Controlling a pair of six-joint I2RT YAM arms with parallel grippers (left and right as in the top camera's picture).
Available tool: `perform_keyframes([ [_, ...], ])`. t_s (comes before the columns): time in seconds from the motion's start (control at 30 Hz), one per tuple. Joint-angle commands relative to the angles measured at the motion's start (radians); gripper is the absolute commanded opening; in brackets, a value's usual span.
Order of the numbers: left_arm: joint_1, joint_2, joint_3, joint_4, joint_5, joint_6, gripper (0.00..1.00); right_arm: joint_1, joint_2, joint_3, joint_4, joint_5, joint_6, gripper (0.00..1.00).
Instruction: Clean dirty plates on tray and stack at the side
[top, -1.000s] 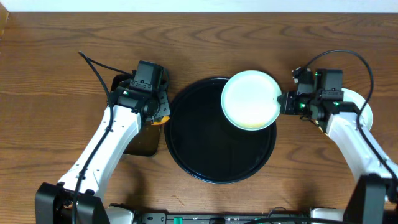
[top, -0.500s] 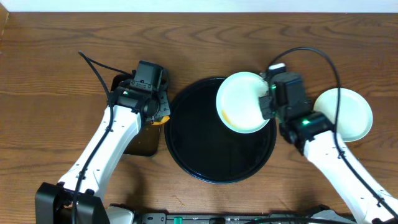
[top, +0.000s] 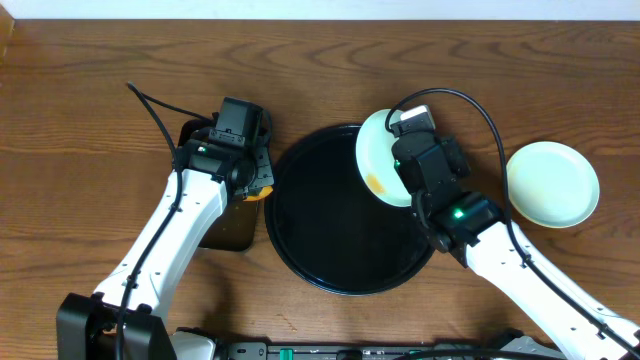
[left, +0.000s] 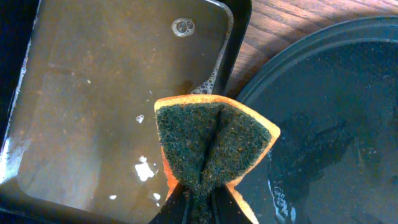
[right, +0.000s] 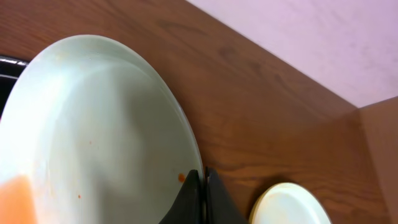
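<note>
The plate in my right gripper will swing to the right in the overhead view next and go down onto the second plate, which is already beside the tray.
The round black tray (top: 330, 250) lies at the table's middle and also shows in the left wrist view (left: 336, 93). My right gripper (top: 397, 160) is shut on the rim of a pale mint plate (top: 374, 158). It holds the plate tilted above the tray's upper right edge, and an orange smear shows on the plate's lower part. In the right wrist view the jaws (right: 203, 182) pinch the plate's (right: 93, 130) rim. A second plate (top: 552, 183) lies on the table to the right, also seen in the right wrist view (right: 289, 205). My left gripper (left: 202, 199) is shut on an orange sponge (left: 214, 143) with a green pad.
A small rectangular black tray (left: 93, 124) with brownish water sits left of the round tray, under my left gripper (top: 257, 185). A black cable (top: 150, 105) runs from the left arm across the wood. The wall edge runs along the far side.
My right arm swung left over the round tray with the plate, tipping it from flat to tilted. This uncovered the plate lying at the right. The left arm has not moved.
</note>
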Motion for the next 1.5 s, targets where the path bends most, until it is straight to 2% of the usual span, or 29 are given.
perform_keyframes([
  [0.0,0.003,-0.008,-0.003,-0.003,-0.001,0.005,0.08,0.039,-0.016,0.018,0.029,0.117,-0.077,0.01],
  [0.1,0.003,-0.008,-0.003,-0.003,-0.002,0.005,0.08,0.052,-0.016,0.018,0.051,0.178,-0.115,0.01],
  [0.2,0.003,-0.008,-0.003,-0.003,-0.001,0.005,0.08,0.055,-0.016,0.018,0.053,0.190,-0.091,0.01],
  [0.47,0.003,-0.008,-0.003,-0.003,-0.002,0.005,0.08,-0.029,-0.015,0.018,-0.045,0.154,0.249,0.01],
  [0.63,0.003,-0.008,-0.003,-0.003,-0.002,0.005,0.08,-0.246,-0.015,0.018,-0.167,0.013,0.480,0.01],
  [0.8,0.003,-0.008,-0.003,-0.003,-0.001,0.005,0.08,-0.545,-0.015,0.018,-0.198,-0.164,0.549,0.01],
  [1.13,0.003,-0.008,-0.003,-0.003,-0.001,0.005,0.08,-0.941,0.012,0.017,-0.215,-0.202,0.549,0.01],
  [1.2,0.003,-0.008,-0.003,-0.003,-0.001,0.005,0.09,-0.975,0.034,0.017,-0.214,-0.203,0.549,0.07],
  [1.27,0.003,-0.008,-0.003,-0.003,-0.001,0.006,0.09,-0.993,0.048,0.017,-0.213,-0.232,0.549,0.20],
  [1.3,0.003,-0.008,-0.003,-0.003,-0.001,0.005,0.08,-0.998,0.051,0.017,-0.212,-0.274,0.547,0.28],
  [1.4,0.003,-0.008,-0.003,-0.003,-0.002,0.005,0.09,-0.993,0.051,0.017,-0.172,-0.567,0.417,0.30],
  [1.47,0.003,-0.008,-0.003,-0.008,-0.002,0.006,0.08,-0.967,0.051,0.017,-0.157,-0.873,0.314,0.33],
])
